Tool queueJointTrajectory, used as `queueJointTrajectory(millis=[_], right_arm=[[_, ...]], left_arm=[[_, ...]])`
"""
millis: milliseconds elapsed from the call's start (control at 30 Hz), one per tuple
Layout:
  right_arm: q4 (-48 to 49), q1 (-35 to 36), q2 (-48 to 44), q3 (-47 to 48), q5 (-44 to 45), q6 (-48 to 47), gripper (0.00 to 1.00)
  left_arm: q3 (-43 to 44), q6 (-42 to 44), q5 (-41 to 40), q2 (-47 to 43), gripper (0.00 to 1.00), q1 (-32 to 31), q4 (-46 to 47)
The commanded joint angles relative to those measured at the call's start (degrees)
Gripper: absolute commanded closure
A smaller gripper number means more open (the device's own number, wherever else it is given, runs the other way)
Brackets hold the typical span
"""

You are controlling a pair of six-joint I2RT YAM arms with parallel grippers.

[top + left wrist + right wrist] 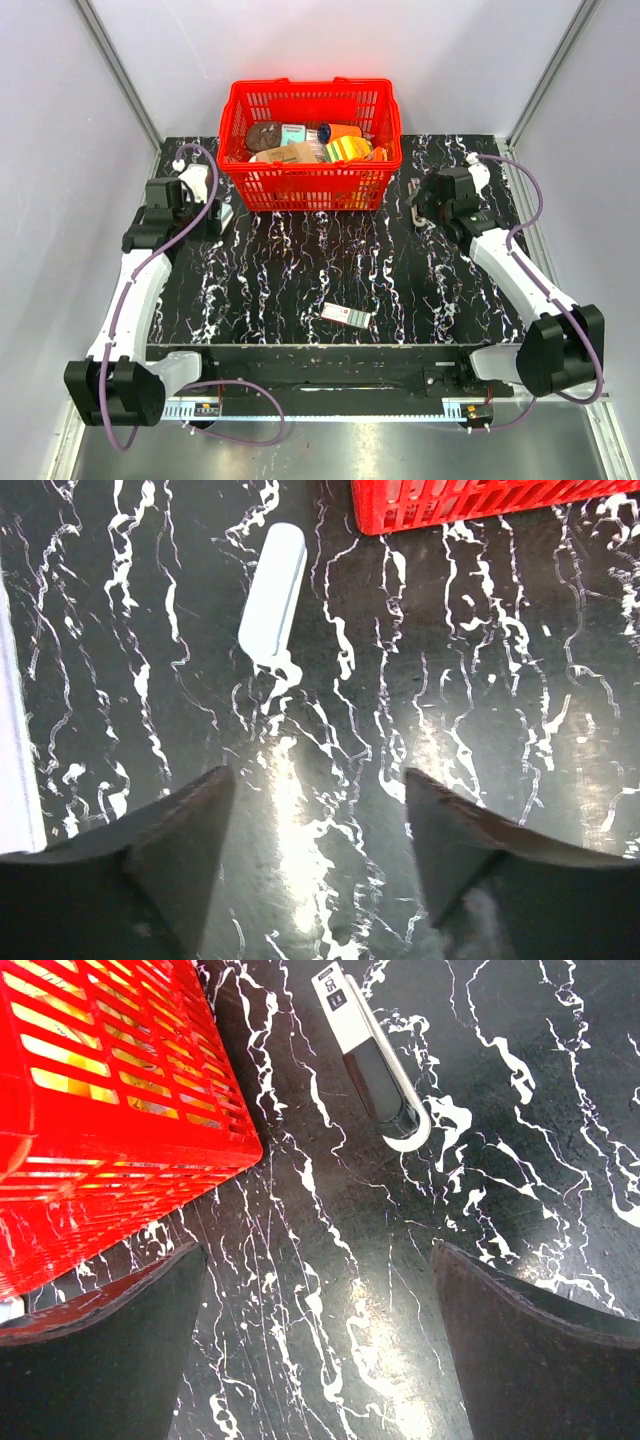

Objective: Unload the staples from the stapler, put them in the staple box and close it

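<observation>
The stapler lies flat on the tabletop beyond the fingers of my left gripper. I need to move that gripper outward and down next, until its open fingers are on both sides of the stapler's middle [227,214] [273,593].
The light-blue stapler [272,592] lies flat on the black marbled table, ahead of my left gripper [318,775] and slightly left of it, apart from the fingers. In the top view it is a small pale shape [226,212] just left of the red basket. My left gripper [197,212] is open and empty. My right gripper [318,1250] is open and empty over bare table. Ahead of it lies a silvery and dark metal strip [372,1060] with a hooked near end, also visible in the top view [413,190].
A red plastic basket [310,185] full of groceries stands at the back centre; its corner shows in the right wrist view [120,1110] and its base in the left wrist view [480,500]. A small flat white-and-red box [347,316] lies near the front centre.
</observation>
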Motion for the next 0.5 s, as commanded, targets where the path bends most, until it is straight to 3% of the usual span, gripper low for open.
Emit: queueJointTrajectory(millis=[0,100,467], right_arm=[[0.74,-0.50,1.72,-0.12,-0.56,2.42,0.01],[0.91,-0.59,2.51,0.15,-1.70,0.84,0.01],[5.04,-0.50,-4.94,-5.65,0.67,-0.39,0.01]], left_arm=[[0.39,-0.48,-0.80,1.44,0.19,0.40,5.47],[0.13,0.14,-0.89,2.32,0.12,1.99,8.11],[6.01,0.40,-2.73,18.82,0.12,3.57,13.12]])
